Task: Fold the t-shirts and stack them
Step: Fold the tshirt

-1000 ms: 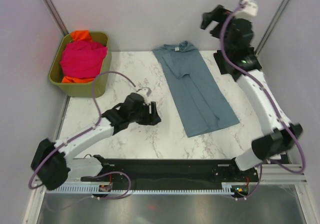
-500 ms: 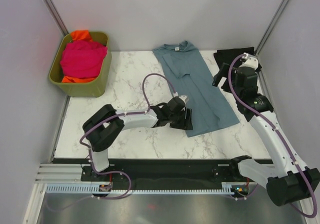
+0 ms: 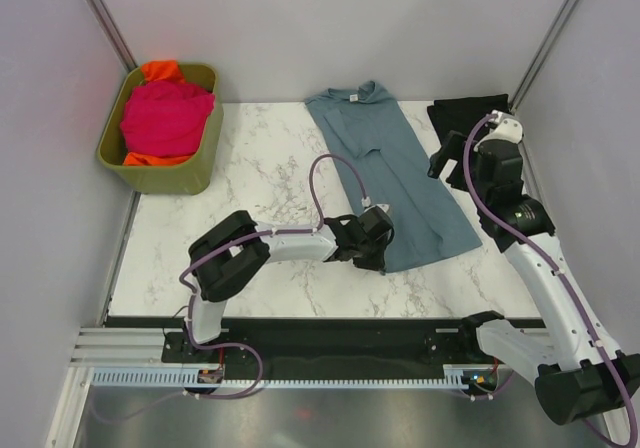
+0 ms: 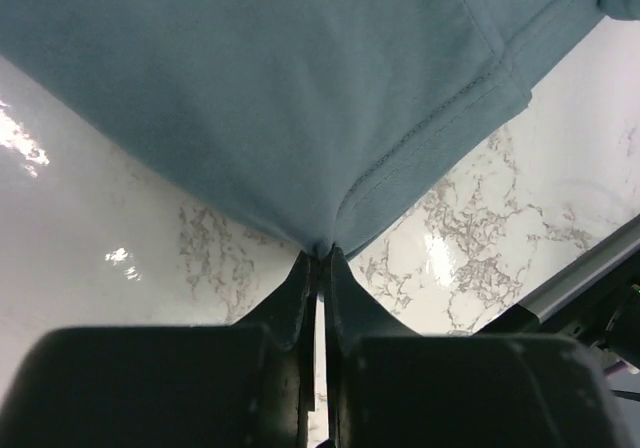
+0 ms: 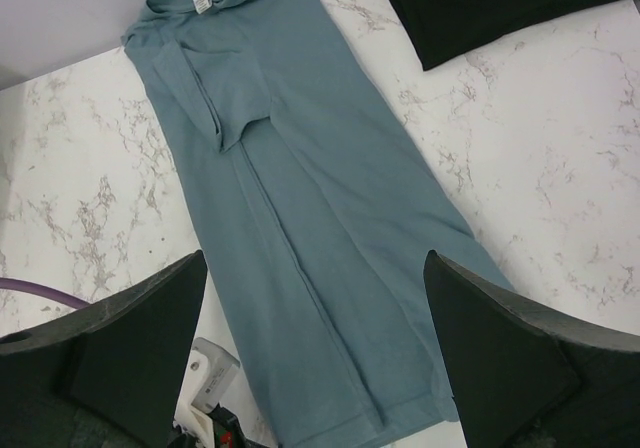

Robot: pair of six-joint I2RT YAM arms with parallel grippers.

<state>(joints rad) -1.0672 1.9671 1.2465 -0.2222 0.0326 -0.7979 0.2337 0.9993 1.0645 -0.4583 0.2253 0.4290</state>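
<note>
I will next move my right gripper back and down onto the shirt's free near hem corner [image 3: 478, 245], because my left gripper is already pinching the hem's other corner.
A slate blue-grey t-shirt [image 3: 392, 178] lies on the marble table as a long strip with its sleeves folded in and its collar at the far end. My left gripper [image 3: 378, 252] is at the shirt's near left hem corner and shut on it. In the left wrist view the cloth [image 4: 300, 88] is pinched between the closed fingertips [image 4: 320, 254]. My right gripper [image 3: 452, 163] hovers wide open above the shirt's right edge. Its view looks down on the shirt [image 5: 300, 218] between spread fingers [image 5: 130, 348]. A folded black t-shirt [image 3: 470, 111] lies at the far right.
An olive-green bin [image 3: 165, 175] at the far left holds a magenta-pink t-shirt [image 3: 165, 118] on top of an orange one [image 3: 160, 70]. Grey walls close in the table on three sides. The black t-shirt [image 5: 480, 3] shows at the top of the right wrist view.
My left arm has swung right from bare table to the blue-grey shirt's near corner and shut on it. My right arm has come down from the far right corner toward the shirt.
</note>
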